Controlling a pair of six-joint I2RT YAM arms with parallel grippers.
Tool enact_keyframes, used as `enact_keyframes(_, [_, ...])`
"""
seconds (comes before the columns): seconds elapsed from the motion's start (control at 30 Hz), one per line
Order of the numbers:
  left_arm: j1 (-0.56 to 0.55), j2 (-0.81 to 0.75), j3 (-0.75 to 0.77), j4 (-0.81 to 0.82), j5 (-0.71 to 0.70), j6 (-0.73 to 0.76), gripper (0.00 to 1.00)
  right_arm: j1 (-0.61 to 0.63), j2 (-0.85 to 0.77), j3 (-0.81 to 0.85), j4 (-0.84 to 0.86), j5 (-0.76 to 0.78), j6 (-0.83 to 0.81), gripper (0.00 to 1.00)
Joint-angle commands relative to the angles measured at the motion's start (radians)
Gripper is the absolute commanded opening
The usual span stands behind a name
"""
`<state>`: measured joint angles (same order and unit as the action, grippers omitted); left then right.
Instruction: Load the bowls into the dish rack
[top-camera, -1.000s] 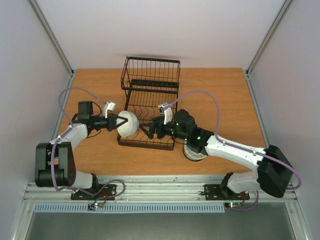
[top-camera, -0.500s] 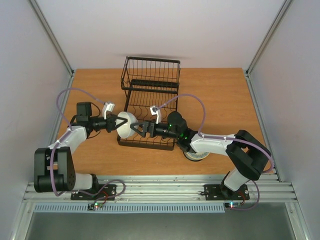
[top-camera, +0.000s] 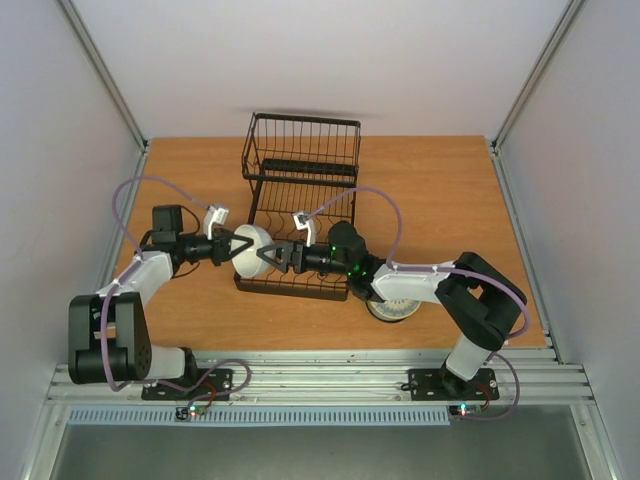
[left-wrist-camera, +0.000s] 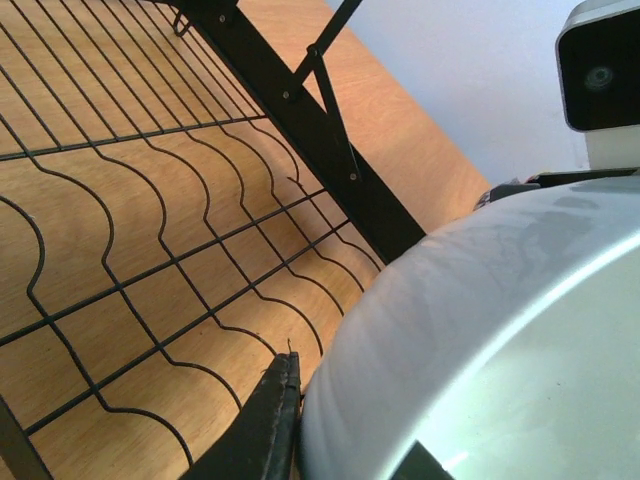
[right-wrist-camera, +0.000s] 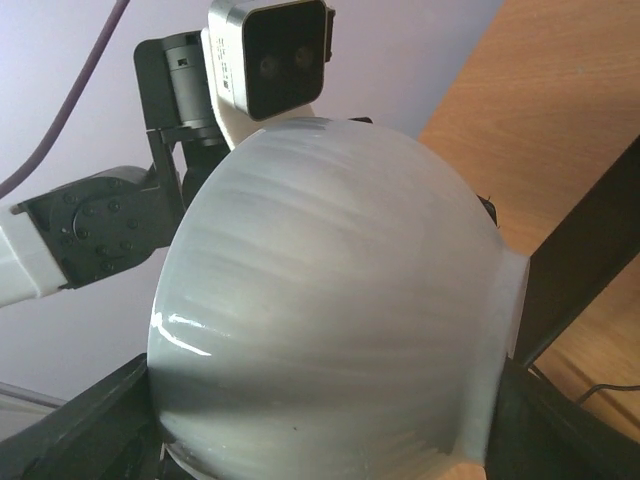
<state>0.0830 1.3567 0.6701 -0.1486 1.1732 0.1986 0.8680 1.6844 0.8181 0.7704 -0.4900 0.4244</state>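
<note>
The right gripper takes the bowl outward next, turning toward the taller basket section. It then goes down onto the rack's far wires and releases the bowl, because they stand empty.
A pale green bowl (top-camera: 251, 249) hangs on its side over the near left corner of the black wire dish rack (top-camera: 300, 205). My left gripper (top-camera: 233, 248) is shut on its rim, one finger (left-wrist-camera: 268, 420) flat against the outer wall of the bowl (left-wrist-camera: 480, 330). From the right, my right gripper (top-camera: 271, 255) reaches around the same bowl (right-wrist-camera: 330, 300), its fingers (right-wrist-camera: 95, 425) pressed against the rim side and the foot side. A stack of bowls (top-camera: 391, 309) sits on the table, mostly hidden under my right arm.
The rack's taller basket section (top-camera: 303, 145) stands at the far end. Its slot wires (left-wrist-camera: 150, 230) lie just under the bowl. A side bar of the rack (right-wrist-camera: 590, 250) runs close to my right fingers. Grey walls enclose the table.
My right arm has slid left along the rack up to the bowl, and its jaws have narrowed around it. The left gripper has kept its hold and shifted only slightly.
</note>
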Motion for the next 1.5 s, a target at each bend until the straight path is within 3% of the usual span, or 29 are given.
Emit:
enact_keyframes(0.0, [0.000, 0.014, 0.038, -0.005, 0.100, 0.013, 0.00, -0.004, 0.014, 0.035, 0.066, -0.048, 0.012, 0.53])
enact_keyframes(0.27, [0.000, 0.022, 0.044, -0.017, 0.100, 0.021, 0.00, -0.004, 0.018, 0.035, 0.086, -0.058, 0.017, 0.02])
enact_keyframes(0.4, [0.000, 0.032, 0.055, -0.034, 0.090, 0.025, 0.02, -0.005, 0.013, 0.035, 0.082, -0.062, 0.009, 0.01])
enact_keyframes(0.73, [0.000, -0.017, 0.023, 0.019, 0.010, 0.011, 0.33, -0.004, -0.018, 0.027, 0.015, -0.038, -0.038, 0.01])
enact_keyframes(0.93, [0.000, -0.089, -0.029, 0.097, -0.080, -0.020, 0.41, -0.014, -0.057, 0.033, -0.085, -0.011, -0.112, 0.01])
enact_keyframes(1.13, [0.000, -0.158, -0.083, 0.210, -0.220, -0.064, 0.42, -0.017, -0.165, 0.159, -0.593, 0.207, -0.385, 0.01])
enact_keyframes(1.27, [0.000, -0.171, -0.097, 0.249, -0.296, -0.090, 0.42, -0.010, -0.144, 0.300, -0.899, 0.404, -0.575, 0.01])
enact_keyframes(1.47, [-0.001, -0.140, -0.098, 0.273, -0.359, -0.112, 0.42, 0.018, -0.002, 0.434, -1.053, 0.732, -0.788, 0.01])
